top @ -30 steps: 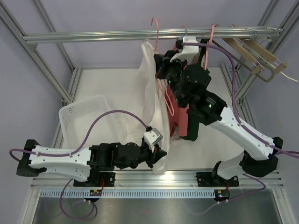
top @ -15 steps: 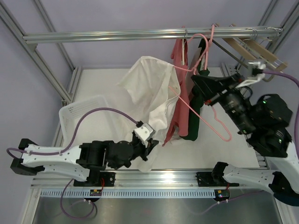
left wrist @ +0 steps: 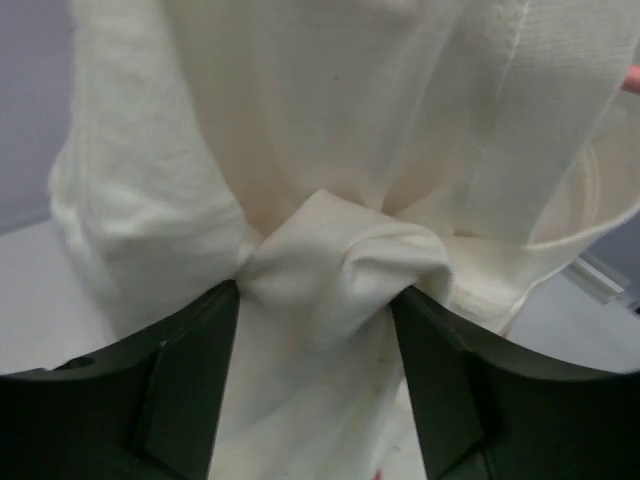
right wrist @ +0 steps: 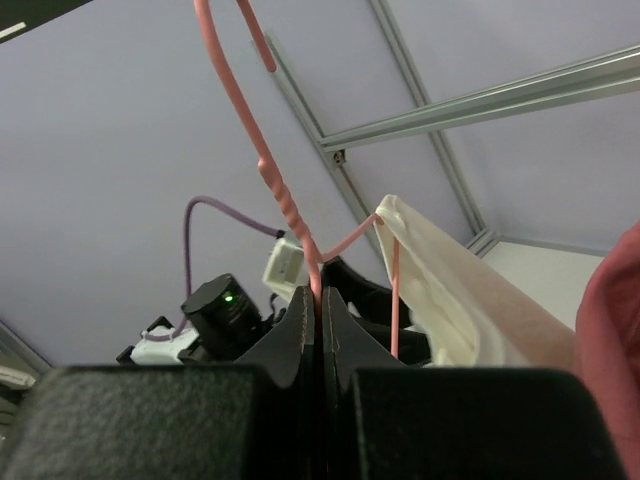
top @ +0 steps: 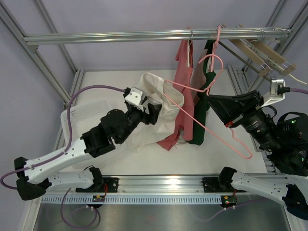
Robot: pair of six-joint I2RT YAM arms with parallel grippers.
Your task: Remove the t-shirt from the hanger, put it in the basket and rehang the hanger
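A knot of the t-shirt (top: 161, 103) is between my open fingers, so my left gripper will next push a little farther into the cloth toward the pink hanger.
The white t-shirt (top: 161, 103) hangs bunched over one end of the pink hanger (top: 211, 55), which is off the rail and tilted across the middle of the top view. My right gripper (top: 210, 96) is shut on the hanger's twisted neck (right wrist: 290, 215); in the right wrist view (right wrist: 318, 300) the jaws meet on the wire, and the t-shirt (right wrist: 470, 300) drapes from the arm beyond. My left gripper (top: 153, 109) is raised against the shirt's left side. Its jaws (left wrist: 315, 300) stand wide apart, with a knot of the t-shirt's cloth (left wrist: 340, 260) between the fingertips.
A white basket (top: 79, 115) lies at the left of the table. A red garment (top: 185, 62) and a dark green one (top: 197, 130) hang from the metal rail (top: 144, 36). Wooden hangers (top: 262, 53) hang at the rail's right end.
My right gripper pulled the pink hanger off the rail and to the right. My left gripper rose from the table's front edge to the shirt's middle, and its jaws opened.
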